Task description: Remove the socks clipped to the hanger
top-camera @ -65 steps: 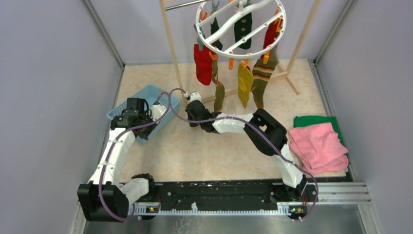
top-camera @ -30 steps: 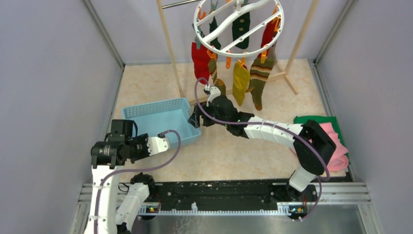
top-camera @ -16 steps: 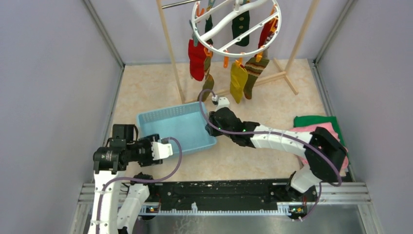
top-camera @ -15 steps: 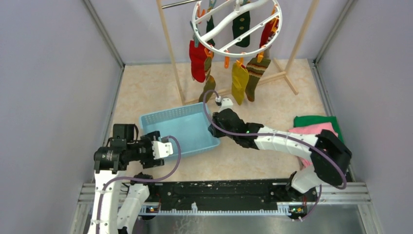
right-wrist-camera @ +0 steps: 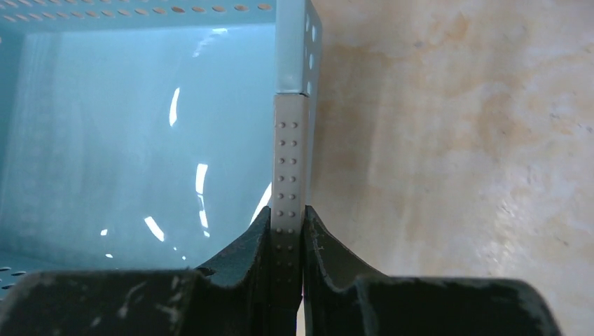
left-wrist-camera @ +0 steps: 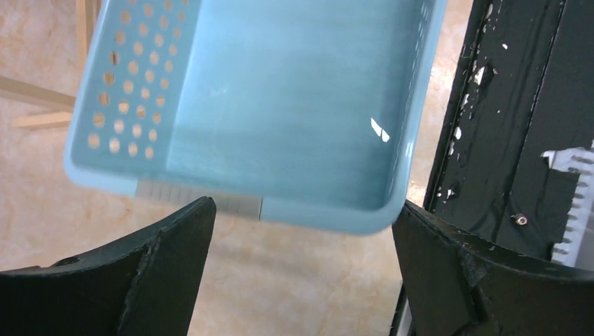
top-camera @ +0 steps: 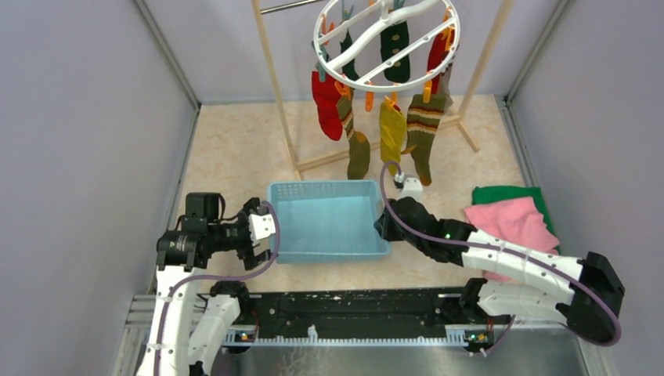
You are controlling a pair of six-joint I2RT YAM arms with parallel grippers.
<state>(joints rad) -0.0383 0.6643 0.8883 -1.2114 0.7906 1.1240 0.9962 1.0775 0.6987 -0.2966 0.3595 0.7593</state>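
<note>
My right gripper pulls the basket [top-camera: 325,223] back and to the right in the top view next and releases it by the black bar, where the tabletop is bare.
The white ring hanger [top-camera: 387,45] hangs at the top of the overhead view with several socks clipped to it: red [top-camera: 326,94], olive [top-camera: 357,149], mustard yellow [top-camera: 391,129], striped [top-camera: 424,125] and dark green [top-camera: 395,51]. Both grippers are low, well below the socks, at an empty blue basket [top-camera: 325,223]. My right gripper [top-camera: 385,227] is shut on the basket's right rim. In the right wrist view that gripper [right-wrist-camera: 287,231] pinches the grey rim strip [right-wrist-camera: 288,154]. My left gripper [top-camera: 262,231] stands open just off the basket's left wall, its jaws [left-wrist-camera: 305,210] wide apart and not touching the basket [left-wrist-camera: 280,105].
The wooden rack frame [top-camera: 274,70] holds the hanger. Folded pink cloth [top-camera: 513,227] and green cloth [top-camera: 505,193] lie at the right. The black base rail [top-camera: 352,309] runs along the near edge. Grey walls close in both sides.
My left gripper has opened and let go of the basket. The right gripper has shut on the basket's rim and dragged it right and nearer. The hanger swayed.
</note>
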